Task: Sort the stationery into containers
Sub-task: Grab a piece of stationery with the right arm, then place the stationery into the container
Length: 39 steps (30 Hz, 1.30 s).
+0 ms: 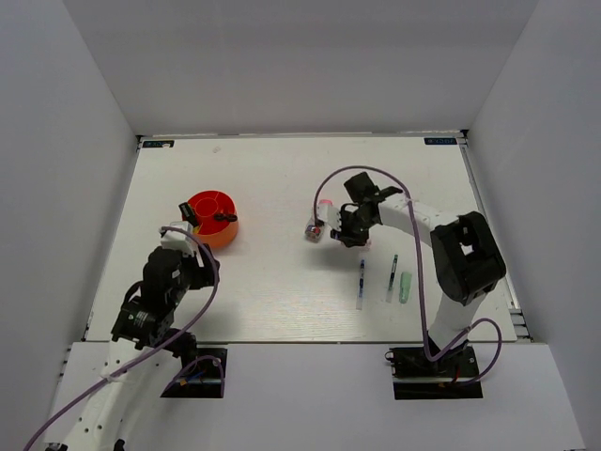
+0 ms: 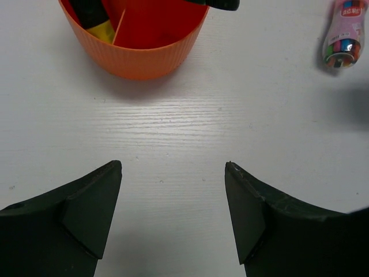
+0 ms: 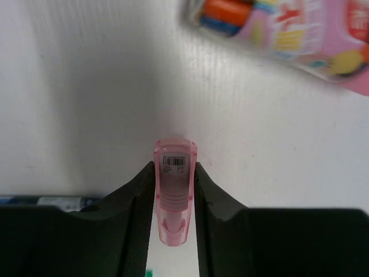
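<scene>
The right gripper lifts past the pink printed tube next, carries the pink highlighter over, lowers and releases, since the organiser's near section lies to its left in the top view.
The red-orange organiser [image 1: 212, 218] stands left of centre, with black scissors handles [image 1: 223, 218] and a yellow-capped highlighter [image 2: 101, 29] inside it [image 2: 138, 57]. My left gripper [image 1: 192, 252] is open and empty just near of it, well above the table [image 2: 173, 173]. My right gripper [image 1: 340, 230] is shut on a clear pink highlighter [image 3: 174, 164], held upright between the fingers [image 3: 174, 179]. The pink printed tube [image 1: 317, 225] lies just left of the right gripper and also shows in the wrist views [image 3: 300, 29] [image 2: 341, 34]. Two thin pens [image 1: 361, 282] [image 1: 392, 277] and a pale-green highlighter [image 1: 405, 287] lie near-right.
White walls enclose the table on the left, back and right. The right arm's cable [image 1: 324, 188] loops above the pink printed tube. One pen's end [image 3: 52, 202] shows left of the right fingers.
</scene>
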Motion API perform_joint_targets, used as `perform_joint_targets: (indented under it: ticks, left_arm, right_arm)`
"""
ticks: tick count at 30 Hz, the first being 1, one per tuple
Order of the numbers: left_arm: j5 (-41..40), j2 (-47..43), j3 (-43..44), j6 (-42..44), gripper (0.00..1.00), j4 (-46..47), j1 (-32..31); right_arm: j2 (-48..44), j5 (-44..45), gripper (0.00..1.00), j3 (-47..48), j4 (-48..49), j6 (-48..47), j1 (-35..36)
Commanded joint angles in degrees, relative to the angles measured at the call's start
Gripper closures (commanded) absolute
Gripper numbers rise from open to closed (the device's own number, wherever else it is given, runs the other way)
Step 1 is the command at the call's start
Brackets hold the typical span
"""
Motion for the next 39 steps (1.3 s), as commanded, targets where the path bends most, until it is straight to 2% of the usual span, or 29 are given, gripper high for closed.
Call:
perform_joint_targets:
  ticks: [1,3,4,6,10,12,13,14,15,16,17,21,24,26,29,33,34,39]
  left_arm:
    - [-3.1,-1.8,-0.8,-1.1,0.18,1.9,0.4]
    - [-4.7,-2.8,-1.2,-1.7,0.18,2.5,0.8]
    - [-5.0,-3.2,-1.6,-1.9,0.18,2.6,0.9]
    - [-6.6,-4.8,-2.0,-2.1,0.18,3.3,1.5]
    - [-8.1,-6.5,-2.8,-2.6,0.19,4.3,2.0]
    - [-9.6,-7.4,-3.4,-2.7,0.19,4.9,2.0]
    - [-11.0,-8.3,-3.6,-2.7,0.19,5.0,2.1]
    - [-12.5,-8.8,-3.9,-2.9,0.19,5.4,2.4]
    - [-13.6,-10.5,-4.2,-3.0,0.19,6.0,2.4]
    - [-16.6,-10.8,-4.5,-3.4,0.2,5.6,3.2]
    - [-17.5,-11.2,-4.6,-3.6,0.2,5.6,3.3]
    - [-20.0,-12.9,-4.8,-4.2,0.2,5.0,4.5]
    - [-20.9,-12.6,-4.5,-4.1,0.2,4.5,4.5]
    - [-21.6,-12.4,-4.2,-3.9,0.2,4.2,4.6]
    - [-22.8,-13.1,-4.2,-4.0,0.2,3.8,4.6]
    - [-23.2,-13.8,-4.6,-3.6,0.2,4.1,4.6]
    - [-23.2,-13.8,-4.5,-3.5,0.2,4.1,4.6]
    - [-23.1,-12.8,-4.4,-3.3,0.2,4.0,4.6]
  right_arm:
    - [-1.4,-4.4,1.0,14.5,-5.8,14.1,0.7]
    - [-0.4,-4.8,1.0,19.5,-6.3,18.4,2.0]
    - [0.2,-4.9,1.0,27.2,-7.3,19.9,2.1]
    - [3.4,-4.4,1.0,34.9,-8.1,24.4,4.0]
    - [8.7,-5.7,1.0,46.2,-5.6,34.6,6.0]
    - [8.8,-8.3,1.0,46.2,3.1,36.8,6.9]
    - [8.8,-12.8,1.0,45.4,6.1,39.1,6.9]
    - [8.7,-15.3,1.0,42.8,17.0,40.2,7.2]
    - [8.7,-19.9,1.0,40.1,21.3,41.6,7.3]
    - [9.7,-23.5,1.0,39.1,25.9,48.9,7.2]
    - [10.7,-26.5,1.0,38.7,36.0,51.3,7.5]
    - [23.6,-28.9,1.0,57.9,34.9,61.9,9.6]
    - [30.8,-27.3,1.0,65.7,36.5,64.3,11.6]
    - [34.2,-27.2,1.0,67.3,37.6,64.8,13.0]
    - [34.7,-26.9,1.0,63.6,43.3,64.8,14.4]
    - [32.5,-26.4,1.0,58.1,54.2,66.8,15.6]
    - [32.1,-24.5,1.0,54.9,55.4,67.1,15.8]
    - [28.3,-23.5,1.0,50.8,59.0,73.3,16.9]
